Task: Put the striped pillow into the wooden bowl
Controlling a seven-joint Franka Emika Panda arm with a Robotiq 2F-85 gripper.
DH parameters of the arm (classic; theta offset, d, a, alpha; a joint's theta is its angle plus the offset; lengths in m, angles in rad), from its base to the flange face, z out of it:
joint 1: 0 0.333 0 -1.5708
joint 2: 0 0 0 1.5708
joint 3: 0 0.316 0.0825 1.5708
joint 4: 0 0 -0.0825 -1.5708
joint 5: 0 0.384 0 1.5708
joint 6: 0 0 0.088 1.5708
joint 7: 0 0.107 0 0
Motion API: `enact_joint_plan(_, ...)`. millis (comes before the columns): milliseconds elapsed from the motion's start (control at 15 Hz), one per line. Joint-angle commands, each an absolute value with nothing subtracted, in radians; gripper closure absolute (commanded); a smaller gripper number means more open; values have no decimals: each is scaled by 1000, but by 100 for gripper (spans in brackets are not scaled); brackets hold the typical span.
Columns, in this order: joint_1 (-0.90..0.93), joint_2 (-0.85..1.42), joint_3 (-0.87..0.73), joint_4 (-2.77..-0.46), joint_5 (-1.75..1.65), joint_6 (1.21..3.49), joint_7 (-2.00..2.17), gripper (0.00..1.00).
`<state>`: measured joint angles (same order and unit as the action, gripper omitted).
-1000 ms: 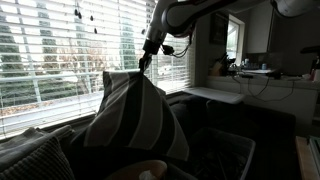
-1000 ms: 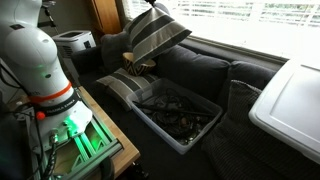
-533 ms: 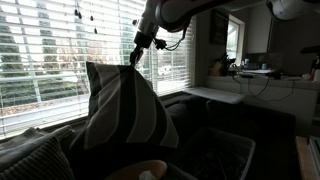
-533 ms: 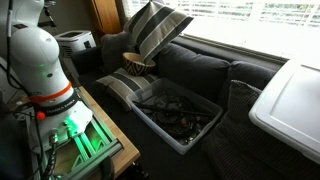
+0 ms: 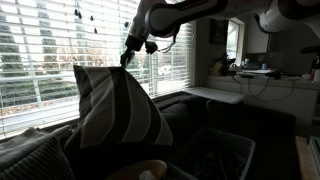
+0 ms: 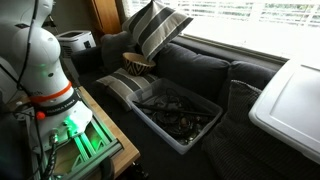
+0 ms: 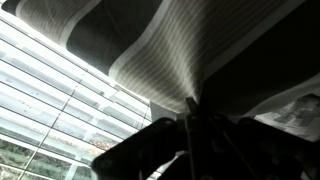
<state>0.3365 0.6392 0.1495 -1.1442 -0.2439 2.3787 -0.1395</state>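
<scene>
Next, my gripper moves down, brings the striped pillow's lower end into the wooden bowl, then releases the pillow's top corner, because the bowl sits just below the pillow.
The striped pillow hangs in the air by one corner, with broad dark grey and cream stripes. It also shows in the other exterior view and fills the top of the wrist view. My gripper is shut on its top corner, seen pinched in the wrist view. The wooden bowl sits on the dark sofa just below the pillow. Its pale rim shows at the bottom edge under the pillow.
A darker fine-ribbed cushion lies next to the bowl. A clear bin of dark clutter stands on the sofa. Window blinds are close behind the pillow. A white lid lies at the sofa's far end.
My gripper has carried the hanging pillow sideways along the window and a little higher, keeping it above the bowl. The grip on the corner has not changed.
</scene>
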Motion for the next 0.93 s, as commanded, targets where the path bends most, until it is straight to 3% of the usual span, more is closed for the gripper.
enact_joint_plan(0,377,761,148,-950,-241,2374,-159,99)
enact_joint_plan(333,415,856,162,-851,-202,2331,-163,99)
enact_joint_plan(400,418,870,167,-834,-194,2323,-168,71)
enact_joint_plan(533,431,886,157,-800,-201,2301,-168,65)
enact_joint_plan(867,427,819,152,-790,-227,2035,-180,26)
